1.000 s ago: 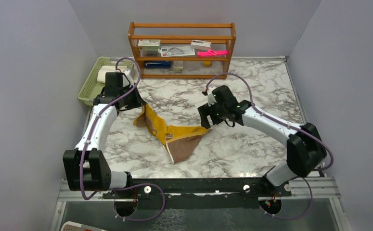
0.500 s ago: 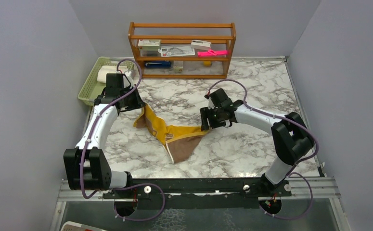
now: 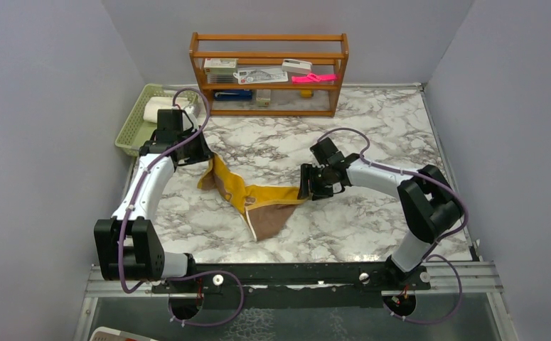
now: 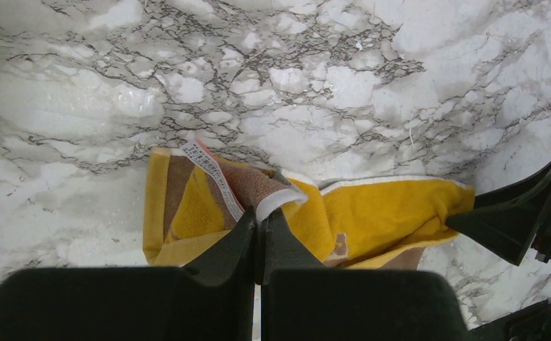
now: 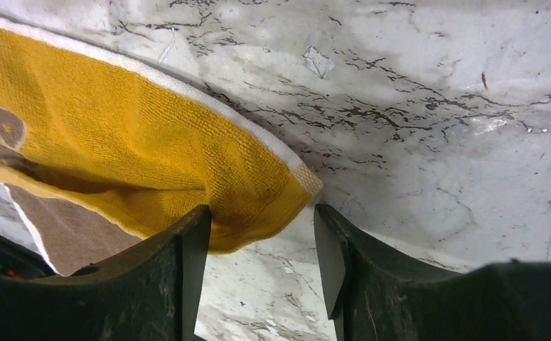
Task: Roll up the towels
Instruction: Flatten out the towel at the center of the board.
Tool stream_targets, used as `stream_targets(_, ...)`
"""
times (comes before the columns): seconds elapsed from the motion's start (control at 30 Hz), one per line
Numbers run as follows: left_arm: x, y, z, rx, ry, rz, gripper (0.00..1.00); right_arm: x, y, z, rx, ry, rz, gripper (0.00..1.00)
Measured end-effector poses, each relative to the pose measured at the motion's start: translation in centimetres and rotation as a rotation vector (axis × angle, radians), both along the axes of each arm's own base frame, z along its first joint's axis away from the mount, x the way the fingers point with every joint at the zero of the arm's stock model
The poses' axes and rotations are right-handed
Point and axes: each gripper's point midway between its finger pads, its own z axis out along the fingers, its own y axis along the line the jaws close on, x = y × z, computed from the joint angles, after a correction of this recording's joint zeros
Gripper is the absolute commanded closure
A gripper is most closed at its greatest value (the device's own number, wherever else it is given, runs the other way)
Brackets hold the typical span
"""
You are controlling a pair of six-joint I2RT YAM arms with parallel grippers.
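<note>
Next, my left gripper will raise the crumpled towel's corner to straighten it, then lower it outward onto the bare marble before the shelf and release.
The brown and mustard-yellow towel lies crumpled and stretched across the marble table between the arms. My left gripper is shut on its left corner, seen pinched between the jaws in the left wrist view, beside a white label. My right gripper is open at the towel's right corner; in the right wrist view the yellow corner lies between the spread jaws, touching the left one. The cream-white towel sits rolled in the green basket.
A green basket stands at the back left beside my left arm. A wooden shelf with small items stands at the back centre. Grey walls close in both sides.
My right gripper has come down and toward the front to the towel's right corner. The left gripper and the towel have stayed in place.
</note>
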Motion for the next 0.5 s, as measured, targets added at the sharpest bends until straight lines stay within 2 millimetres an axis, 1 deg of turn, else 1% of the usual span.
stream_targets(0.07,-0.1,0.1,-0.2,0.004,0.004,0.001,1.00,0.1,0.0,0.0,0.010,0.002,-0.020,0.47)
stream_targets(0.13,-0.2,0.1,-0.3,0.007,0.010,0.002,1.00,0.1,0.0,0.0,0.019,0.000,-0.036,0.51)
stream_targets(0.17,-0.2,0.1,-0.3,0.007,0.011,0.002,1.00,0.2,-0.1,0.0,0.024,-0.004,-0.043,0.59)
stream_targets(0.2,-0.2,0.1,-0.3,0.008,0.011,0.003,1.00,0.3,-0.2,0.0,0.027,-0.006,-0.051,0.70)
stream_targets(0.23,-0.2,0.1,-0.3,0.008,0.011,0.003,1.00,0.6,-0.3,-0.1,0.030,-0.010,-0.057,0.90)
stream_targets(0.27,-0.2,0.2,-0.3,0.009,0.011,0.004,1.00,0.8,-0.3,-0.1,0.034,-0.017,-0.059,0.98)
stream_targets(0.33,-0.2,0.2,-0.3,0.012,0.011,0.006,1.00,1.5,-0.6,0.0,0.046,-0.027,-0.066,0.99)
stream_targets(0.4,-0.3,0.6,-0.3,0.024,0.012,0.018,1.00,2.5,-0.8,0.5,0.072,-0.040,-0.066,0.99)
stream_targets(0.43,-0.3,1.0,-0.1,0.030,0.009,0.027,1.00,3.3,-1.0,1.0,0.086,-0.055,-0.059,0.99)
stream_targets(0.47,-0.3,1.4,0.6,0.035,0.001,0.040,1.00,4.4,-1.2,2.1,0.102,-0.084,-0.057,0.99)
stream_targets(0.5,-0.2,2.0,1.4,0.043,-0.014,0.059,1.00,5.8,-1.6,3.7,0.126,-0.128,-0.061,0.99)
